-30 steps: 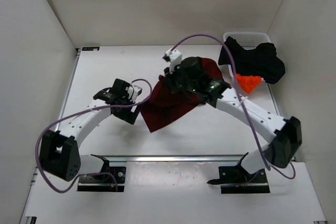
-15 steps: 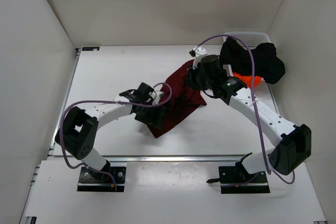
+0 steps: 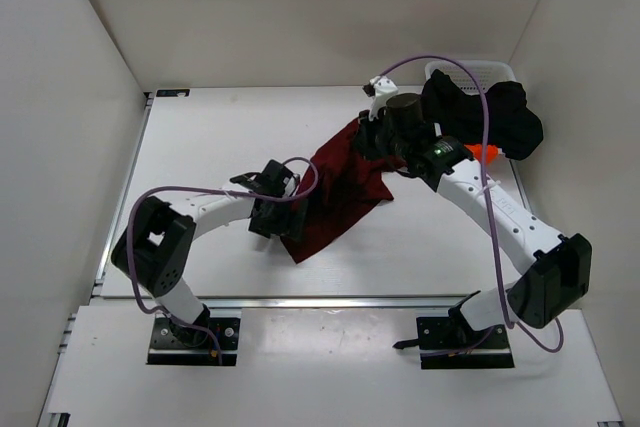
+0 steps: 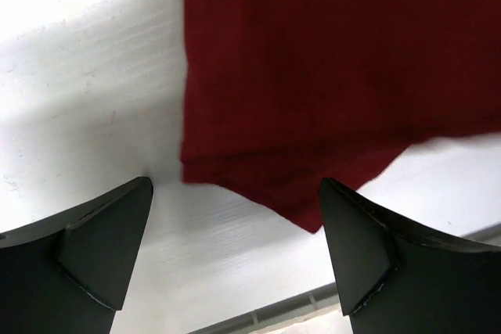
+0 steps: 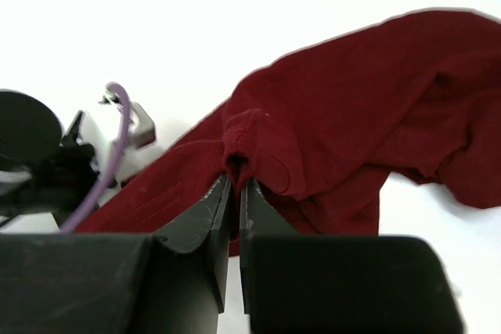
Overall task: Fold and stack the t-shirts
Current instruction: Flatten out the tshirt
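Observation:
Next I should raise my right gripper and move it to the right in the top view, away from my left gripper, since the maroon t-shirt is still bunched up and needs to be spread out.
The maroon t-shirt [image 3: 335, 192] lies spread on the table's middle, its far end lifted. My right gripper [image 3: 372, 137] is shut on a bunched fold of the maroon t-shirt [image 5: 329, 138] and holds it up. My left gripper [image 3: 278, 227] is open and empty at the shirt's near-left corner; in the left wrist view the maroon t-shirt's [image 4: 329, 76] hem lies just beyond the spread fingers [image 4: 102, 240]. The black t-shirt [image 3: 490, 117] hangs over the basket at the back right. A bit of the orange t-shirt [image 3: 485, 152] shows under it.
The white mesh basket [image 3: 470, 72] stands at the back right corner against the wall. A metal rail [image 3: 330, 299] runs along the table's near edge. White walls close in the left, back and right sides.
My right gripper has carried the shirt's far end to the right and back. My left gripper has moved right to the shirt's near-left corner, and the shirt now lies flatter.

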Controlling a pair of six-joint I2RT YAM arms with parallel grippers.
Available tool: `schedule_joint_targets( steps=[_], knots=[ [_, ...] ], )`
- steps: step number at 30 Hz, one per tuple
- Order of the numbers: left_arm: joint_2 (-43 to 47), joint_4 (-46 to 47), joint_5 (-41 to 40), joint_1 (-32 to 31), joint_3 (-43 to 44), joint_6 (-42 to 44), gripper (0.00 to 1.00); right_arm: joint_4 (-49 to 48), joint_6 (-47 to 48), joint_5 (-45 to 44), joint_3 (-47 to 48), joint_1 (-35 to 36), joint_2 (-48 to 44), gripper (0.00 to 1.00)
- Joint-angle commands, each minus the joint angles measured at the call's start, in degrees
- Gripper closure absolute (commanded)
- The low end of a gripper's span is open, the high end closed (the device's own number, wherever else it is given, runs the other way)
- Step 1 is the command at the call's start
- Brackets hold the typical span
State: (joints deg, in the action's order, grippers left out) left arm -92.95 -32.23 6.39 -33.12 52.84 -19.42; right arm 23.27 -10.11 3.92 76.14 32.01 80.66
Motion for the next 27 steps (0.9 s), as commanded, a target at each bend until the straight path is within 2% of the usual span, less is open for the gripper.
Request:
schedule_joint_targets(
  steps=[1,2,3,4,6,7,8,9,10,13,15,20,22,23,26,27],
  knots=[
    [-4.08,1.19,-3.06,-1.15,1.03,-0.71,0.02,-1.73,1.49,0.38,3.84,-0.02,-0.42,1.00],
    [-5.82,1.72,-2.79,-1.15,1.99,-0.45,0.06,-1.73,1.84,0.04,3.93,0.33,-0.85,1.00],
    [-7.67,3.47,-2.62,-0.72,2.79,-0.01,0.19,-1.91,1.93,-0.06,3.93,0.77,-0.68,1.00],
    [-8.65,4.79,-0.70,-0.71,3.23,0.61,0.26,-1.91,2.20,0.29,3.93,0.60,-1.03,1.00],
    [-11.19,6.20,4.39,0.16,4.90,1.22,0.53,-2.61,1.76,0.38,3.32,0.60,-2.61,1.00],
    [-12.07,6.82,5.64,0.34,5.86,1.84,0.70,-2.79,1.32,0.99,2.97,0.08,-3.49,1.00],
    [-12.17,7.18,7.56,0.51,6.31,2.36,0.80,-3.05,0.54,1.69,2.61,-0.71,-4.02,1.00],
    [-12.26,7.35,8.45,0.52,7.36,3.41,0.95,-3.31,0.27,2.05,1.57,-1.07,-4.98,1.00],
    [-11.91,6.83,8.72,0.95,8.50,4.82,0.99,-3.14,0.35,2.49,1.47,-1.94,-5.60,1.00],
    [-7.27,3.59,6.89,2.09,11.22,11.92,1.00,-0.25,3.07,1.44,1.99,-3.88,-7.36,1.00],
    [-2.52,1.03,0.85,5.07,14.04,19.38,1.00,2.30,5.79,0.39,3.66,-6.42,-8.59,1.00],
    [13.29,-0.81,-12.53,13.16,22.72,35.47,1.00,8.54,9.31,-0.14,10.68,-18.45,-11.48,1.00],
    [17.25,-2.57,-19.89,12.04,26.94,39.53,1.00,9.86,13.34,-1.54,12.44,-18.82,-12.37,1.00],
    [20.14,-3.27,-20.97,11.33,29.05,42.07,1.00,10.74,14.75,-1.99,13.50,-17.78,-13.24,1.00],
    [26.66,-4.85,-32.64,4.84,32.92,44.82,1.00,12.76,18.46,-7.60,17.10,-14.35,-15.88,1.00],
    [27.55,-7.82,-32.76,5.17,34.51,44.73,1.00,12.86,19.50,-9.09,17.90,-13.91,-16.50,1.00]
  ],
)
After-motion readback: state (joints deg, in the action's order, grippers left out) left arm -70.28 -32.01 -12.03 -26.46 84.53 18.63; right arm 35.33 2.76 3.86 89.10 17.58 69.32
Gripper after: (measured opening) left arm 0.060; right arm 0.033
